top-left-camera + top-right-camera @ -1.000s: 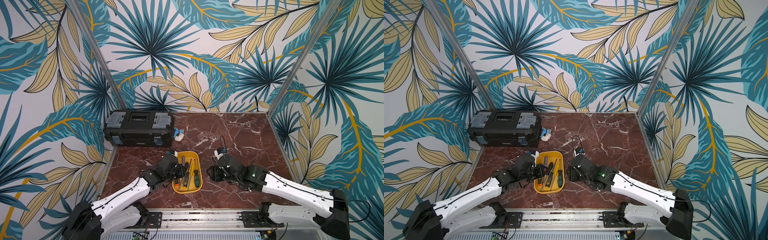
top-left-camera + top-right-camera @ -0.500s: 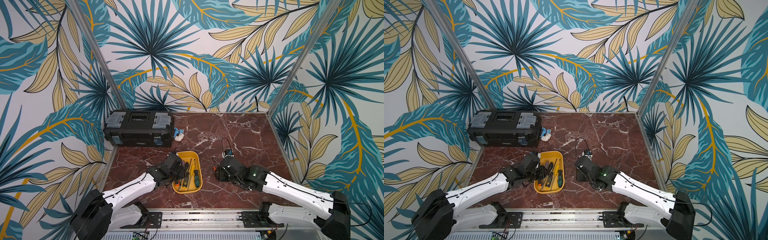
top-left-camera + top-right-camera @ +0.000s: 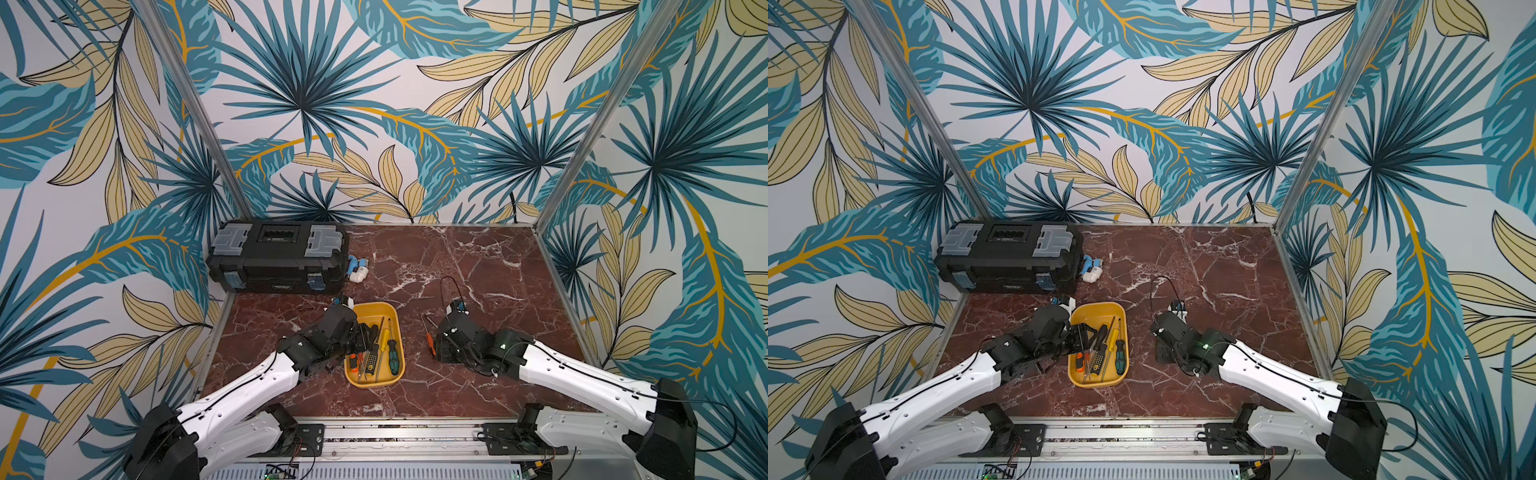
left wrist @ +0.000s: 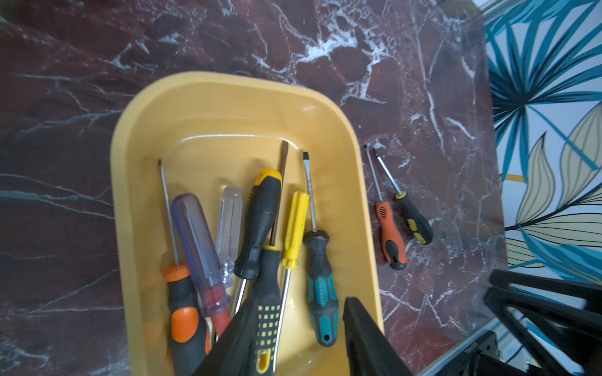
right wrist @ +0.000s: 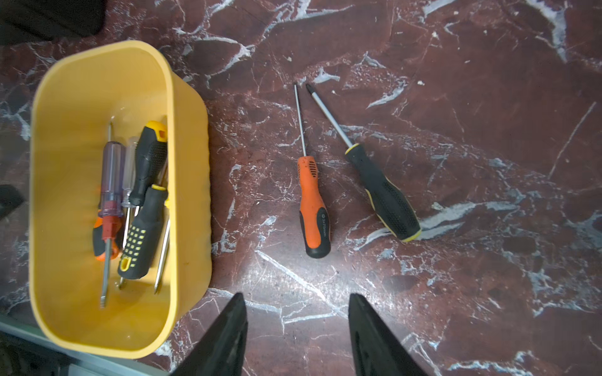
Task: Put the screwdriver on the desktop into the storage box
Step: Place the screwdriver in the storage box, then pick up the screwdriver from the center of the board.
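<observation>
I need to lower my right gripper next and shift it toward the storage box [image 3: 374,306], onto the black-tipped end of the orange handle [image 3: 432,350], because that end is nearest its open fingers.
The yellow storage box [image 3: 374,306] [image 3: 1098,305] sits near the front of the desktop [image 3: 478,266] and holds several screwdrivers. My left gripper [image 4: 299,301] [image 3: 363,332] hangs open over the box's left side. A black handle with yellow dots [image 4: 268,312] lies in the box beside one finger. An orange-handled screwdriver [image 5: 314,201] [image 3: 430,345] and a black-and-yellow one [image 5: 384,195] [image 4: 415,221] lie side by side on the desktop just right of the box. My right gripper [image 5: 296,295] [image 3: 441,353] is open and empty just short of their handles.
A black toolbox [image 3: 276,257] with grey latches stands at the back left. A small blue-and-white object [image 3: 357,268] lies by its right end. Patterned walls close off the left, back and right sides. A cable loop [image 3: 451,286] rises from my right wrist.
My left gripper's jaws have spread apart over the box, and the purple-handled screwdriver now lies loose in it. My right gripper shifted slightly to the right.
</observation>
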Controlling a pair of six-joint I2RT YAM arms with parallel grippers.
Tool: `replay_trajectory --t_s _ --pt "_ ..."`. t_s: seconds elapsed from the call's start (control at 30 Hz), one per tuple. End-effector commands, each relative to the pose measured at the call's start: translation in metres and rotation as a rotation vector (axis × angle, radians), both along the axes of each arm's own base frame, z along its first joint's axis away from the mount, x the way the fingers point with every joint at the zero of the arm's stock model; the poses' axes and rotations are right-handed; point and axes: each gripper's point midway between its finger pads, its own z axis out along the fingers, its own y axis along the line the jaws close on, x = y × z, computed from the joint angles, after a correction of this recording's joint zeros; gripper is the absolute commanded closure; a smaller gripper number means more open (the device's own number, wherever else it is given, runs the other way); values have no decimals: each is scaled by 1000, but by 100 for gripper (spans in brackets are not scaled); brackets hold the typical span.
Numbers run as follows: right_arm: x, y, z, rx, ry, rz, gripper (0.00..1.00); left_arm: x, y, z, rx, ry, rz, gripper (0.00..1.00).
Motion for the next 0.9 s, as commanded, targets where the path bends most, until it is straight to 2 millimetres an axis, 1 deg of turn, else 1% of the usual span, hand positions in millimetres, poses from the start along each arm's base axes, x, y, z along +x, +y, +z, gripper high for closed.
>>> replay_trajectory --t_s 0.0,0.17,0.3,0.47,0.5,0.57,0.67,0.87 --pt "1 -3 -16 -56 46 10 46 4 0 32 -34 -58 4 53" --pt "5 -6 -37 -98 95 -3 46 0 -6 55 -110 -105 -26 52" --pt "4 3 -55 -78 146 15 46 -4 -7 66 -158 -131 -32 50" --pt "8 11 -71 -81 169 32 47 -5 -9 69 -183 -135 -36 49" --pt "10 12 -74 -85 170 34 50 -5 -10 69 -192 -134 -37 49" --pt "13 12 -77 -99 166 36 53 -5 -12 69 -201 -131 -43 49" --pt "16 10 -84 -127 167 39 54 -6 -12 68 -207 -125 -37 49" --pt "13 10 -102 -157 205 45 58 -7 -10 69 -216 -130 -32 48"
